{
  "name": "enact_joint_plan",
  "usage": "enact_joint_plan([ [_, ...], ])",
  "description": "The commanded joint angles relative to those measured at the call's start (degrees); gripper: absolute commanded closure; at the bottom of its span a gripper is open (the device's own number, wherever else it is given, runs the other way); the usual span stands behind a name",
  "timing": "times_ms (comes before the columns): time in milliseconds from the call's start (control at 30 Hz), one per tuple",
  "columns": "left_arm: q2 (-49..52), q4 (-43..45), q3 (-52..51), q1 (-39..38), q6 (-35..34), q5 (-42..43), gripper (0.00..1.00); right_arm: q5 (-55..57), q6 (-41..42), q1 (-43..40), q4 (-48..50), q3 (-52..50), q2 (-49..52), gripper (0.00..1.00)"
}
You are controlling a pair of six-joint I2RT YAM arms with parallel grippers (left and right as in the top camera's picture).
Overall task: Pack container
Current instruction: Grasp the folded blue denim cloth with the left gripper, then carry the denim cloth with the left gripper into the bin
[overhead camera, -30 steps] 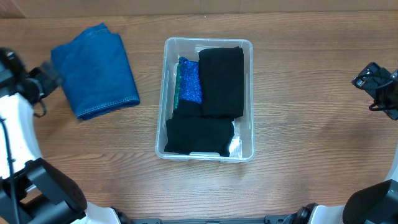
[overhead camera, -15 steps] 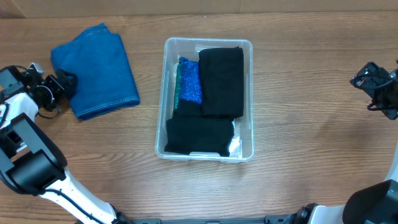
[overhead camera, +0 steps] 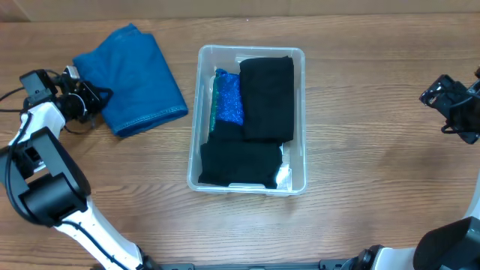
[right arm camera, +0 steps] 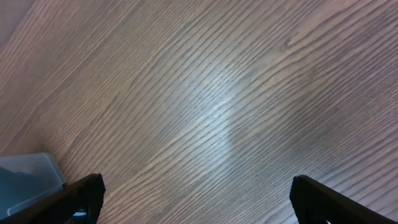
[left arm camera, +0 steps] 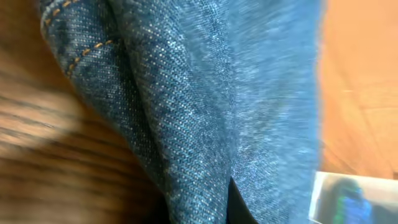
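The denim (left arm camera: 205, 93) is still outside, so my left gripper will next lift it over the container and lower it onto the black cloths.
The clear container (overhead camera: 300, 112) sits mid-table, holding a black folded cloth (overhead camera: 266, 97), another black cloth (overhead camera: 240, 161) and a blue speckled item (overhead camera: 229, 97). Left of it lies a folded blue denim cloth (overhead camera: 135, 79). My left gripper (overhead camera: 96, 101) is shut on the denim's left edge. The left wrist view is filled with denim (left arm camera: 205, 93), with one dark finger (left arm camera: 241, 210) pressed into the fabric and a container corner (left arm camera: 354, 199) at the lower right. My right gripper (overhead camera: 439, 94) hovers open at the far right, fingers wide over bare wood (right arm camera: 196, 199).
The wooden table (overhead camera: 375, 150) runs around the container on all sides. A corner of the container (right arm camera: 28, 177) shows at the lower left of the right wrist view. The left arm's white links (overhead camera: 45, 180) stand along the table's left edge.
My left gripper reached the denim's left edge and shut on it. The denim has shifted to the right and turned a little. The right arm has barely moved.
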Motion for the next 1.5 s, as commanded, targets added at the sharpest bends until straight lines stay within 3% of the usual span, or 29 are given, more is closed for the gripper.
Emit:
enact_joint_plan([
  [0, -19.74, 0.50, 0.42, -2.40, 0.00, 3.74, 0.96, -0.55, -0.28, 0.39, 0.28, 0.50, 0.07, 0.00],
  [133, -34.10, 0.39, 0.42, -7.58, -0.02, 2.03, 0.96, -0.55, -0.26, 0.39, 0.31, 0.50, 0.07, 0.00],
  [267, -44.94, -1.70, 0.42, -21.84, -0.02, 1.60, 0.96, -0.55, -0.26, 0.39, 0.31, 0.50, 0.07, 0.00],
  [500, -37.75, -5.70, 0.39, -46.90, 0.26, -8.92, 0.96, -2.01, -0.26, 0.39, 0.31, 0.50, 0.07, 0.00],
  [633, -30.42, -5.49, 0.39, -53.09, 0.28, -8.90, 0.96, -2.03, -0.26, 0.37, 0.28, 0.50, 0.07, 0.00],
  [800, -23.85, -5.14, 0.39, -56.15, 0.26, -8.68, 0.96, -2.01, -0.26, 0.39, 0.33, 0.50, 0.07, 0.00],
  [1067, -26.49, -2.73, 0.42, -54.84, -0.09, -8.81, 0.96, -1.99, -0.26, 0.37, 0.57, 0.50, 0.07, 0.00],
  [1133, -27.63, 0.00, 0.42, -54.93, -3.15, -4.90, 0.96, -1.99, -0.26, 0.37, 0.68, 0.50, 0.07, 0.00],
  [1200, -27.91, 0.59, 0.42, -55.30, -15.17, -3.50, 0.96, -1.97, -0.28, 0.37, 0.74, 0.50, 0.07, 0.00],
  [1233, -27.91, -0.33, 0.39, -55.34, -17.25, -3.52, 0.96, -1.97, -0.28, 0.37, 0.74, 0.50, 0.07, 0.00],
  [1467, -27.91, -11.26, 0.39, -55.43, -18.08, -5.46, 0.96, -1.97, -0.28, 0.37, 0.94, 0.50, 0.07, 0.00],
])
